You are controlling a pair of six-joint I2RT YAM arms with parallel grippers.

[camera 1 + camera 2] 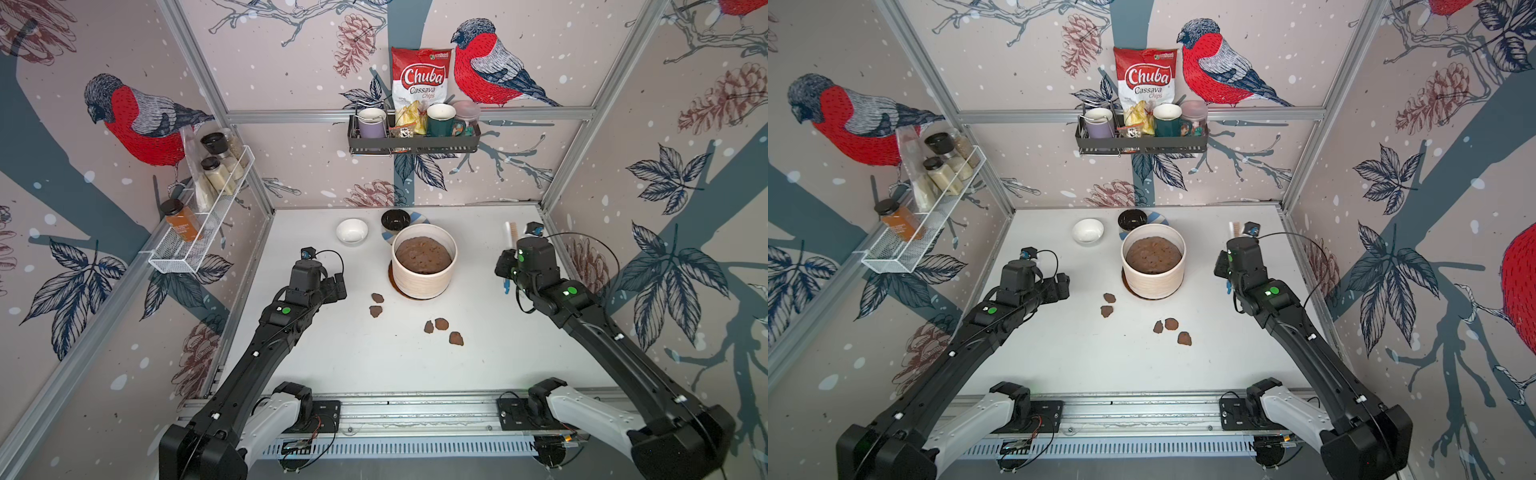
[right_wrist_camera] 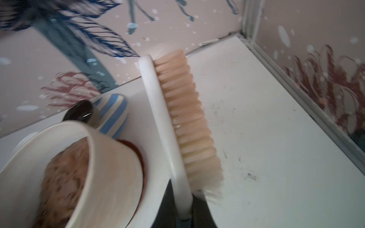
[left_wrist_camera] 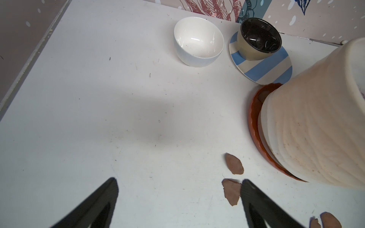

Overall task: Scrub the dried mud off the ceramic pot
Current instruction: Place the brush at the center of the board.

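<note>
I will lower my right gripper toward the pot next and release the brush on the bare tabletop (image 1: 478,289) (image 2: 153,187) beside the saucer, because that spot is below it, nearer the pot.
The cream ribbed ceramic pot (image 1: 419,283) (image 1: 1152,283) stands on a brown saucer (image 3: 254,122) mid-table, filled with brown soil. Several flakes of dried mud (image 1: 377,297) (image 1: 1171,323) lie on the table in front of it. My left gripper (image 3: 179,184) (image 1: 337,287) hovers open left of the pot, one fingertip (image 3: 246,187) beside a flake (image 3: 230,191), nothing between the jaws. My right gripper (image 2: 183,217) is shut on the handle of a white brush with cream bristles (image 2: 177,118) (image 1: 510,235), held right of the pot (image 2: 110,167), bristles facing away from it.
A white bowl (image 1: 352,231) and a black bowl (image 1: 395,219) on a blue-striped plate (image 3: 262,69) sit behind the pot. The right wall's metal rail (image 2: 296,83) runs close to the brush. Wall racks hold jars (image 1: 216,170) and mugs (image 1: 415,133). The right wrist view is blurred.
</note>
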